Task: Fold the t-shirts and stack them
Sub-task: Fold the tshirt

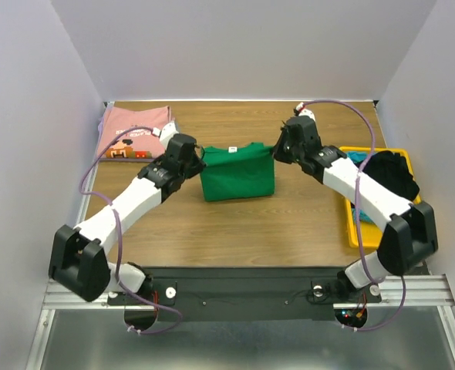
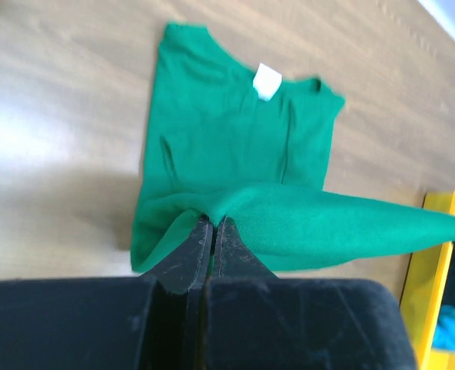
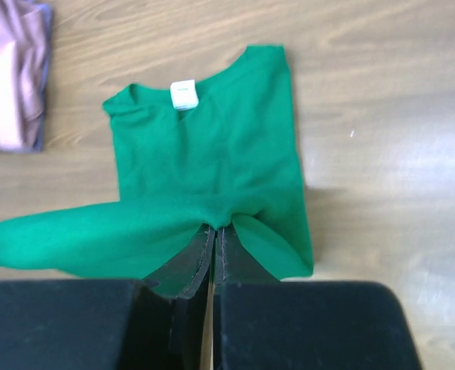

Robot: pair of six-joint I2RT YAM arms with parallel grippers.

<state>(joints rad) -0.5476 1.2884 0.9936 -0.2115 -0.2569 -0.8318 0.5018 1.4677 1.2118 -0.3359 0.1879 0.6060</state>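
Note:
The label (image 2: 267, 80) lies uncovered, so my left gripper needs to move outward and down next and let go of the shirt's hem on the shirt's shoulder corner (image 2: 184, 37).
The green t-shirt (image 1: 237, 176) lies partly folded at the middle of the table, its white neck label (image 2: 267, 80) facing up. My left gripper (image 1: 199, 160) is shut on the shirt's left edge (image 2: 212, 212) and holds it lifted. My right gripper (image 1: 277, 149) is shut on the right edge (image 3: 220, 216); the lifted hem stretches taut between both grippers above the lower layer. The label also shows in the right wrist view (image 3: 183, 94). The pink t-shirt (image 1: 133, 132) with a printed graphic lies folded at the back left, apart from both grippers.
A yellow plastic tray (image 1: 351, 218) at the right edge holds a black cloth (image 1: 393, 174) and a blue cloth (image 1: 356, 157). White walls enclose the table on three sides. The right arm passes over the tray.

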